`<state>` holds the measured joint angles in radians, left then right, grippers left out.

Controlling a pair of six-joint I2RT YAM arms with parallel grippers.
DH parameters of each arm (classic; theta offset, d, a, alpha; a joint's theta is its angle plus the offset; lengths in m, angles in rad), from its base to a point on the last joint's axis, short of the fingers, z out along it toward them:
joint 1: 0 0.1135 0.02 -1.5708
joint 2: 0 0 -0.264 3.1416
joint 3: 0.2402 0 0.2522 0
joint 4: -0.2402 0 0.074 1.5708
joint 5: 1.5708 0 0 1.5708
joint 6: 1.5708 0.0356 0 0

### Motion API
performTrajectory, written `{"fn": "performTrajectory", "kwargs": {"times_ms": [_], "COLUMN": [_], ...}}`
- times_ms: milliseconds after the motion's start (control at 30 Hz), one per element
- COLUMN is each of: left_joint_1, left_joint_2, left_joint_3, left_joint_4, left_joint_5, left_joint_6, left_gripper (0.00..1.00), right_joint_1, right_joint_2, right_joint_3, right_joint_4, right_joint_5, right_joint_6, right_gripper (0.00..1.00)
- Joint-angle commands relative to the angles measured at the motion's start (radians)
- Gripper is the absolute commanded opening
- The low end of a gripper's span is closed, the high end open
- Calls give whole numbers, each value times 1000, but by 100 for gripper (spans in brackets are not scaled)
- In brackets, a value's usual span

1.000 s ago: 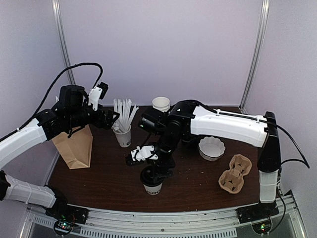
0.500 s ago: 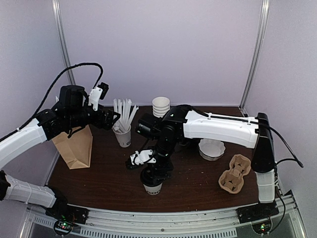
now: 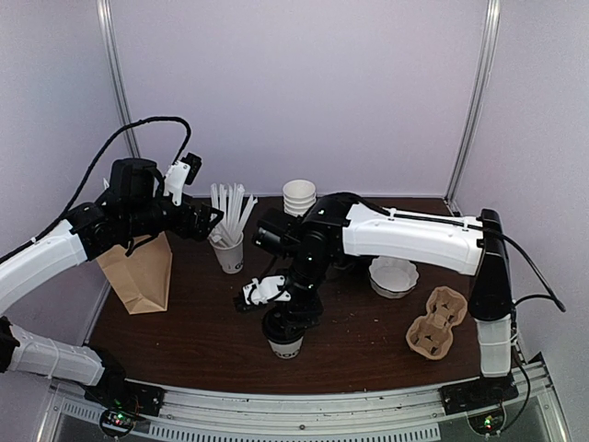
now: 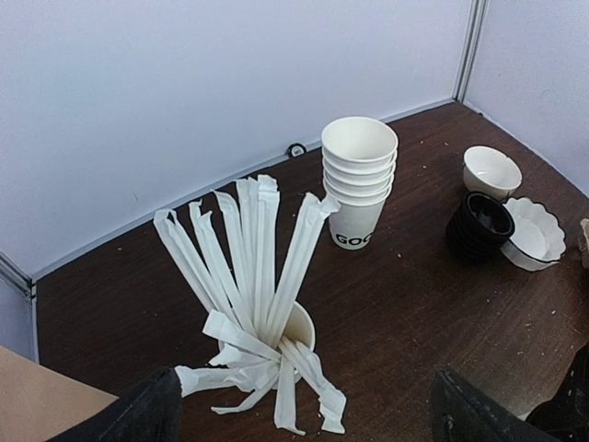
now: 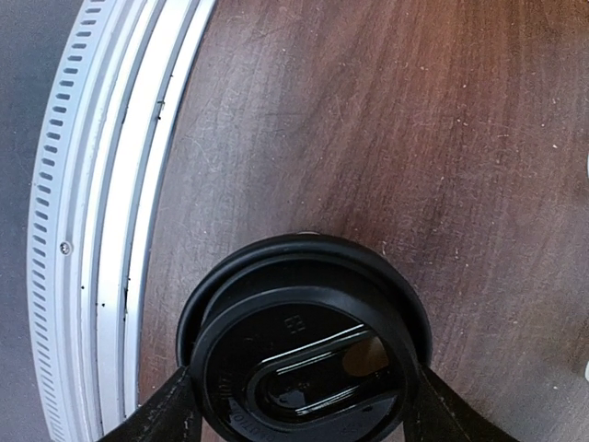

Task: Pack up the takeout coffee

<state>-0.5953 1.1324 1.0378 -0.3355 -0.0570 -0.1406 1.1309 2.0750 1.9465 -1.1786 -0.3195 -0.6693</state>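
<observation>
The cup's lid is on, so my right gripper needs to move the cup outward, to the right in the top view, and release it on the tabletop beyond the cardboard carrier.
The takeout coffee cup (image 3: 286, 349), white with black lettering, stands near the table's front edge. A black plastic lid (image 5: 304, 350) sits on top of it and hides the cup in the right wrist view. My right gripper (image 3: 287, 322) reaches down from above and is shut on the lid, one finger (image 5: 170, 410) on each side of its rim. My left gripper (image 3: 207, 221) is open and empty, hovering just above and left of the cup of white straws (image 4: 294, 331).
A stack of white cups (image 4: 359, 175) stands at the back, with a stack of black lids (image 4: 479, 226) and white fluted bowls (image 4: 537, 235) to its right. A brown paper bag (image 3: 140, 272) stands at left. A cardboard cup carrier (image 3: 436, 322) lies at right. The metal table rail (image 5: 101, 230) runs close by the cup.
My right arm has shifted slightly over the cup and closed its gripper on the lid. The left arm has not moved.
</observation>
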Motion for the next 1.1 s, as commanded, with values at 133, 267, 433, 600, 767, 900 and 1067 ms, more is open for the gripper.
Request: {"fn": "performTrajectory", "kwargs": {"times_ms": [133, 267, 433, 600, 767, 900, 1067], "left_joint_1": [20, 27, 29, 31, 31, 31, 31], "left_joint_2": [6, 13, 22, 31, 41, 37, 47], "left_joint_3": [-7, -4, 2, 12, 25, 38, 57], "left_joint_4": [51, 51, 48, 40, 32, 21, 8], "left_joint_5": [16, 18, 39, 82, 139, 176, 235], "left_joint_6": [-4, -2, -2, 4, 3, 5, 7], "left_gripper": [98, 97, 98, 97, 98, 98, 97], "right_joint_1": [-106, -229, -444, -689, -938, -1074, -1187], "right_joint_2": [-202, -285, -388, -464, -516, -519, -467], "right_joint_3": [6, -60, -138, -199, -292, -353, -380], "right_joint_4": [-45, -26, 20, 42, 65, 80, 83], "right_joint_5": [50, 53, 68, 125, 139, 150, 181], "right_joint_6": [8, 20, 46, 85, 105, 103, 102], "right_gripper": [67, 67, 67, 67, 67, 67, 67]}}
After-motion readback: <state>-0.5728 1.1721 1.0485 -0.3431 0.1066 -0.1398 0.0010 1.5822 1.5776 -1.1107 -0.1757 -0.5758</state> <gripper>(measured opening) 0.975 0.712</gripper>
